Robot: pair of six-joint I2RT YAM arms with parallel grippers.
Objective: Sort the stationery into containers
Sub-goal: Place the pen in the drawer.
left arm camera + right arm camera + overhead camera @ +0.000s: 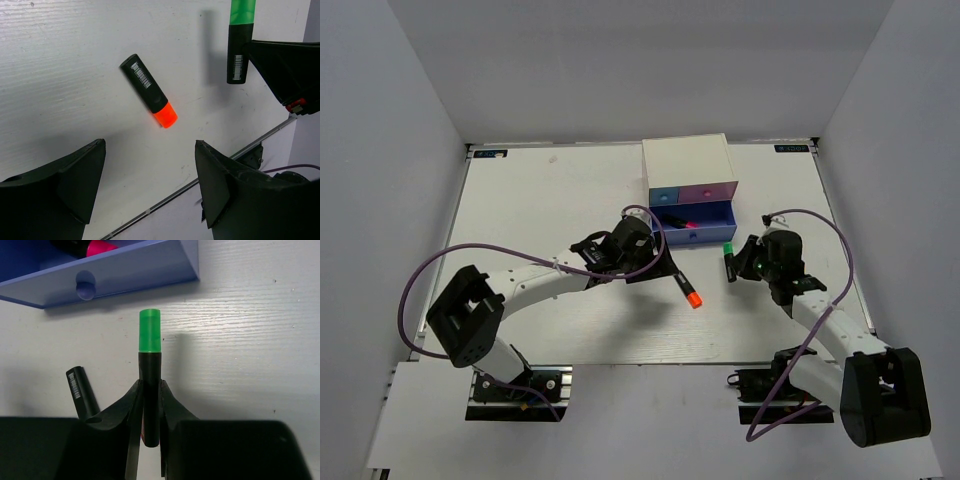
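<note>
The right gripper lifts outward over the drawer's empty end (716,213) beside the pink-capped highlighter next, turning. Then it lowers and releases the green-capped one.
My right gripper (150,385) is shut on the black body of the green-capped highlighter (150,365), held just above the table with its cap toward the open blue-violet drawer (115,272); they also show in the top view, the gripper (745,260) and the highlighter (729,260). A pink-capped highlighter (678,221) lies in that drawer. The orange-capped highlighter (148,91) lies on the table (687,290). My left gripper (150,145) is open and empty above it (660,265). The pink cylinder and the grey block are out of view.
The white cabinet (685,160) stands at the back middle, with a shut light blue drawer (665,194) and a shut pink drawer (705,190) above the pulled-out wide drawer (710,235). The white table (540,210) is walled on three sides. Purple cables loop from both arms.
</note>
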